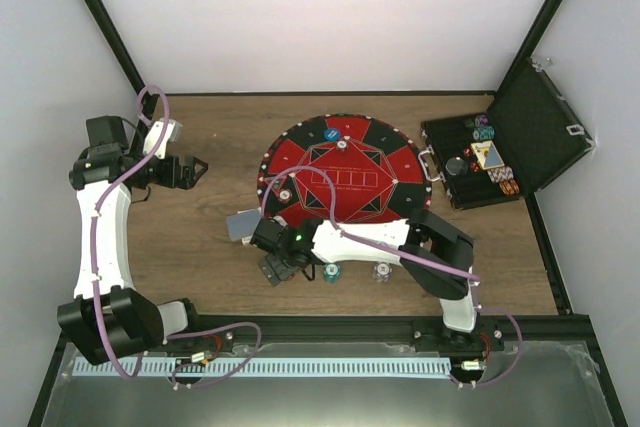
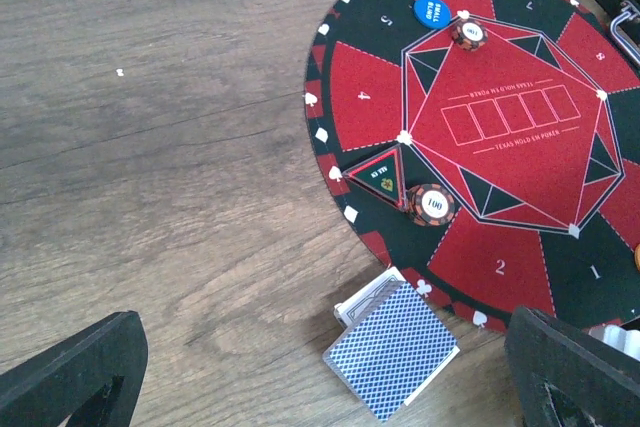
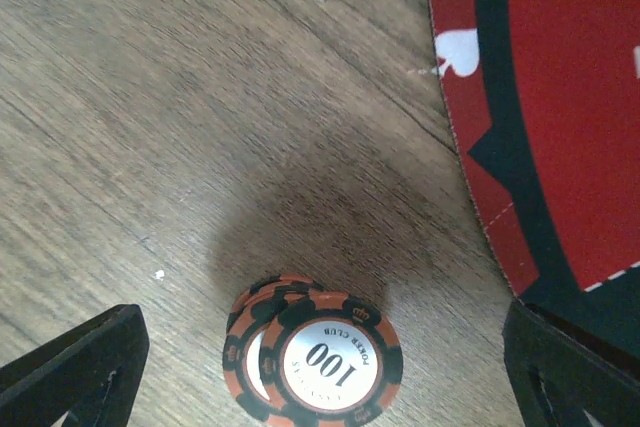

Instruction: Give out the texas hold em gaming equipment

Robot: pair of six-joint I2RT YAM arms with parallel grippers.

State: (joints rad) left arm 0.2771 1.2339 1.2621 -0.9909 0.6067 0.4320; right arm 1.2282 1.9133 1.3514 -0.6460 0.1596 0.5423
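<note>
The short stack of orange-and-black chips (image 3: 315,362) lies below my right gripper, already between its open fingers, so the gripper will next move down around the stack and close.
A short stack of orange-and-black 100 chips (image 3: 315,362) lies on the wood between the wide-apart fingers of my right gripper (image 3: 320,382), untouched by either finger. In the top view that gripper (image 1: 282,267) hovers just off the round poker mat's (image 1: 340,172) near-left edge. A teal chip (image 1: 331,273) and a white chip (image 1: 382,271) lie on the wood beside it. The blue-backed cards (image 2: 392,349) rest neatly stacked on a white box by the mat's rim (image 2: 330,172). My left gripper (image 2: 320,392) is open and empty, held high over bare wood at the left (image 1: 195,169).
On the mat sit two 100 chips (image 2: 432,205) (image 2: 468,33), a blue blind button (image 2: 431,10) and a triangular marker (image 2: 382,175). The black hinged case (image 1: 500,147) stands open at the right with more chips. White walls close the back and both sides.
</note>
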